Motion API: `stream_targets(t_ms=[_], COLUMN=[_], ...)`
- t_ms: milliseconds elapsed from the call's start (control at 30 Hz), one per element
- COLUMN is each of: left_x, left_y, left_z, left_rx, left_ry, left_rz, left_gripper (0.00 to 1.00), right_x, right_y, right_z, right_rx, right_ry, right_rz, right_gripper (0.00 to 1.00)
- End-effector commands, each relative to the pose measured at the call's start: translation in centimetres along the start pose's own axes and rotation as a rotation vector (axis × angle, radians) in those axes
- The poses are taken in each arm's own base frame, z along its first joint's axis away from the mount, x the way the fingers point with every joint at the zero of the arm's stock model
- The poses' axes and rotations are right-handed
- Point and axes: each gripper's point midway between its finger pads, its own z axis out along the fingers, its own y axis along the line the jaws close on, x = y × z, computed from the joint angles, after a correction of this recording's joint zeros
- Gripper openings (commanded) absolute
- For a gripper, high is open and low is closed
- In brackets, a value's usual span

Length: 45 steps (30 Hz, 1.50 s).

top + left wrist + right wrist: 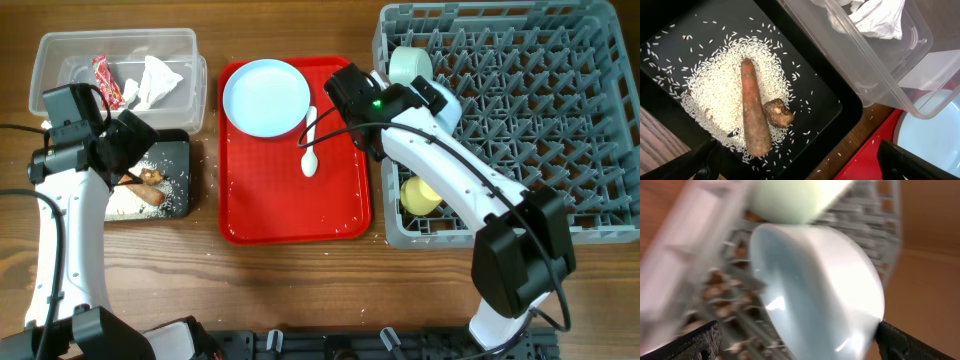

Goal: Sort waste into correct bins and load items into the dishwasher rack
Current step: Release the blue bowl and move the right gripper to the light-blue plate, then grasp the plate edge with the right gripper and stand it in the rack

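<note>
My right gripper lifts off the racked bowl and lowers to the plate's rim beside the spoon next. The reason is that the plate still lies on the red tray.
My left gripper (135,140) (800,160) hangs open over the black tray (180,150) (835,107), nothing between its fingers. The tray holds white rice (715,90), the carrot-like stick (754,110) and a brown lump (779,113). The clear tub (60,60) (860,65) holds the red wrapper (103,78) and the tissue (158,78) (877,17). My right gripper (440,100) (800,340) is open at the grey rack (560,120) around a pale blue bowl (447,108) (820,290) on edge. A second bowl (410,65) (795,197) stands behind. The yellow cup (420,195) lies in the rack.
The flat red tray (300,210) (870,155) lies between the bins and the rack, carrying the pale blue plate (265,97) (935,130) and the white spoon (310,150). Bare wooden table runs along the front. The right wrist view is blurred.
</note>
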Motion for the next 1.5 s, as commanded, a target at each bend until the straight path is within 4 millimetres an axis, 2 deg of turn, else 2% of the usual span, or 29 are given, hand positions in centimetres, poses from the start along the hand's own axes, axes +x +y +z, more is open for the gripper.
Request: stream_targets(t_ms=[0, 233, 367, 467, 600, 667, 733, 767, 800, 833, 933, 967, 1000, 1100, 1200, 1467], left_x=[-0.6, -0.6, -0.6, -0.6, -0.6, -0.6, -0.6, -0.6, -0.6, -0.6, -0.6, -0.6, -0.6, -0.6, -0.6, -0.6], left_y=[-0.4, -0.4, -0.4, -0.4, -0.4, -0.4, -0.4, -0.4, -0.4, -0.4, -0.4, -0.4, -0.4, -0.4, -0.4, -0.4], left_z=[-0.7, -0.7, -0.7, -0.7, -0.7, -0.7, -0.7, -0.7, -0.7, -0.7, -0.7, -0.7, -0.7, -0.7, -0.7, -0.7], left_rx=[0.015, 0.015, 0.015, 0.015, 0.015, 0.015, 0.015, 0.015, 0.015, 0.015, 0.015, 0.015, 0.015, 0.015, 0.015, 0.015], left_ry=[-0.024, -0.024, -0.024, -0.024, -0.024, -0.024, -0.024, -0.024, -0.024, -0.024, -0.024, -0.024, -0.024, -0.024, -0.024, -0.024], left_rz=[0.003, 0.003, 0.003, 0.003, 0.003, 0.003, 0.003, 0.003, 0.003, 0.003, 0.003, 0.003, 0.003, 0.003, 0.003, 0.003], left_gripper=[1.0, 1.0, 1.0, 1.0, 1.0, 1.0, 1.0, 1.0, 1.0, 1.0, 1.0, 1.0, 1.0, 1.0, 1.0, 1.0], right_x=[-0.5, -1.3, -3.1, -5.5, -10.0, -11.7, -14.0, -14.9, -15.7, -16.8, -17.9, -17.9, -18.0, -17.8, -17.4, -17.0], right_y=[4.3, 4.2, 3.7, 4.5, 6.6, 7.2, 7.4, 7.3, 7.1, 7.1, 8.1, 8.6, 9.6, 12.3, 14.3, 17.4], right_z=[-0.5, -1.7, -3.2, -6.1, -12.0, -14.3, -16.1, -16.1, -15.6, -13.7, -9.1, -8.1, -6.7, -4.1, -2.3, 0.1], right_rx=[-0.241, -0.286, -0.352, -0.524, -0.864, -0.981, -1.083, -1.097, -1.095, -1.056, -0.964, -0.952, -0.944, -0.958, -0.961, -0.979], right_ry=[-0.044, -0.093, -0.133, -0.222, -0.439, -0.541, -0.644, -0.653, -0.648, -0.602, -0.475, -0.446, -0.394, -0.284, -0.205, -0.097], right_rz=[-0.002, 0.035, 0.227, 0.271, 0.285, 0.278, 0.33, 0.385, 0.445, 0.56, 0.737, 0.762, 0.801, 0.857, 0.887, 0.931], right_gripper=[1.0, 1.0, 1.0, 1.0, 1.0, 1.0, 0.95, 0.9, 0.83, 0.77, 0.71, 0.68, 0.65, 0.58, 0.48, 0.33])
